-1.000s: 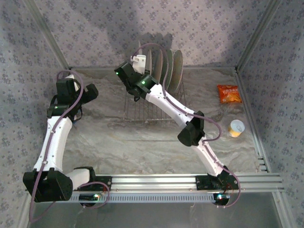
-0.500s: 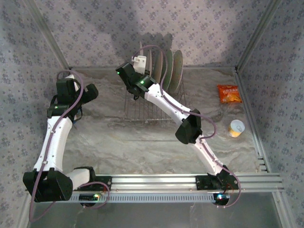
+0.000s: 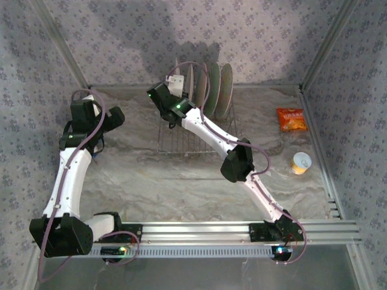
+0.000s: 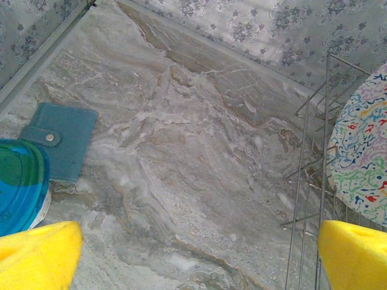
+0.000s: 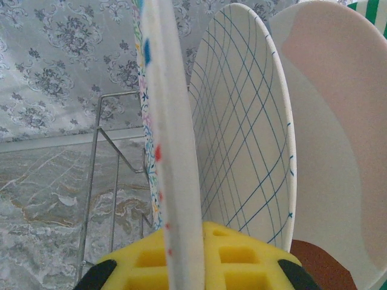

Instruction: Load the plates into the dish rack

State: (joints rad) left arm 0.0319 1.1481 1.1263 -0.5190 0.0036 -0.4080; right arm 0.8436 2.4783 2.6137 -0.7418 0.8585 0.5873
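The floral plate already hangs upright and edge-on between the rack's wires beside the plaid plate, so the robot's right gripper should lower it down there next.
My right gripper (image 3: 177,84) is shut on a floral plate (image 5: 172,151), held upright and edge-on over the back of the dish rack (image 3: 181,142). Right of it in the right wrist view stand a pale plaid plate (image 5: 242,133), a cream plate with a rust-red patch (image 5: 332,139) and the tip of a green-striped plate (image 5: 370,7). The rack's wires (image 5: 97,169) rise at the left. From above, these plates (image 3: 214,90) stand in a row. My left gripper (image 3: 112,118) hangs open left of the rack, its yellow pads (image 4: 36,254) wide apart. It sees a floral plate (image 4: 363,163) in the rack (image 4: 305,199).
A blue bowl (image 4: 18,181) and a teal wallet (image 4: 60,142) lie at the left by the side wall. An orange snack packet (image 3: 291,119) and a small cream cup (image 3: 300,163) sit at the right. Patterned walls close the back and sides.
The right arm's elbow has swung left and the held plate has shifted slightly over the rack. The left arm has not moved.
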